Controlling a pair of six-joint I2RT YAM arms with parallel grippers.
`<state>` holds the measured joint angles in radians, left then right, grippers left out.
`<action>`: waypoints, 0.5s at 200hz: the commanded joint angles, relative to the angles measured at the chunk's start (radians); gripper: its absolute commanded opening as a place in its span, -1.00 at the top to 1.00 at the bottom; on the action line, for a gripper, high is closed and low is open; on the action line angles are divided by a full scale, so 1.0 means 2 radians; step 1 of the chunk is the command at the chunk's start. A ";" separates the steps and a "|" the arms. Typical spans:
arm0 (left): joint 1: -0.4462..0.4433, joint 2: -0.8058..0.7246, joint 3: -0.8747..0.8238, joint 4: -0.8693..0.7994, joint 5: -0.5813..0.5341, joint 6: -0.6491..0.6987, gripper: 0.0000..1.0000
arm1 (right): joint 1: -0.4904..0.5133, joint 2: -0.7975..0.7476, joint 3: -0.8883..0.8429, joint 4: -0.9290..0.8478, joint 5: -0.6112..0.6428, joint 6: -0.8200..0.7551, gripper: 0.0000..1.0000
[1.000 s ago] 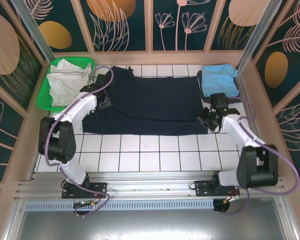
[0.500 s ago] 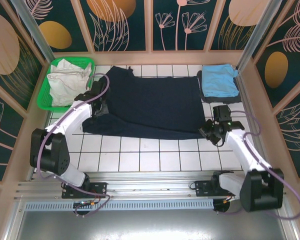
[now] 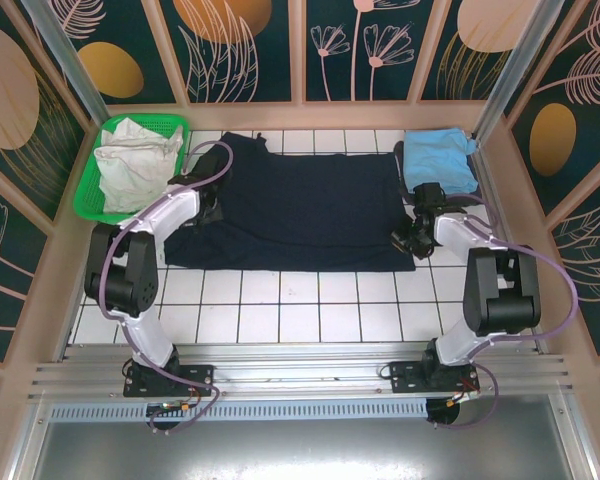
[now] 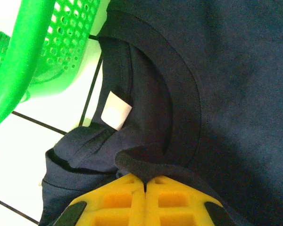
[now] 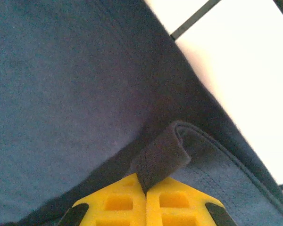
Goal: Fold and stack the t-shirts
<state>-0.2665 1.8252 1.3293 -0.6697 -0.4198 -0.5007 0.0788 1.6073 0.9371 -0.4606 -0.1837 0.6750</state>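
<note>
My right gripper edges outward over the flat navy cloth just beyond it next and releases the folded bit of hem there, since that cloth lies smooth underneath.
The dark navy t-shirt (image 3: 300,215) lies spread flat across the middle tiles. My left gripper (image 3: 208,209) sits at its left end, and in the left wrist view the left gripper (image 4: 145,181) is shut on a ridge of navy cloth just below the collar (image 4: 181,84) and its white label (image 4: 116,109). At the shirt's near right corner, my right gripper (image 3: 411,238) is shut on a folded bit of the navy hem (image 5: 160,160); the right gripper (image 5: 146,190) shows yellow pads pressed together. The light blue t-shirt (image 3: 438,160) lies folded at the far right. A crumpled white t-shirt (image 3: 132,160) fills the basket.
The green mesh basket (image 3: 87,195) stands at the far left, its wall (image 4: 47,47) close beside the left gripper. Bare white tiles (image 3: 300,310) run along the near side of the navy shirt. Patterned walls enclose the table on three sides.
Half a second ago the right gripper had drawn the shirt's near right corner toward me. It has since moved back away, the left gripper shifted slightly, and the shirt lies squarer.
</note>
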 commanded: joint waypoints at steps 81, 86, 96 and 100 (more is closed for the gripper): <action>0.016 0.046 0.036 -0.018 -0.023 0.007 1.00 | -0.014 0.048 0.039 0.000 0.012 -0.030 0.91; 0.016 0.046 0.036 -0.018 -0.023 0.007 1.00 | -0.014 0.048 0.043 -0.001 0.013 -0.031 0.91; 0.017 0.047 0.034 -0.018 -0.023 0.006 1.00 | -0.014 0.051 0.052 -0.005 0.015 -0.033 0.91; 0.018 0.047 0.032 -0.017 -0.023 0.006 1.00 | -0.015 0.052 0.057 -0.008 0.016 -0.034 0.90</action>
<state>-0.2466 1.9015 1.3750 -0.6788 -0.4290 -0.5003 0.0643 1.6924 0.9878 -0.4568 -0.1814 0.6334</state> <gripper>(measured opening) 0.054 0.055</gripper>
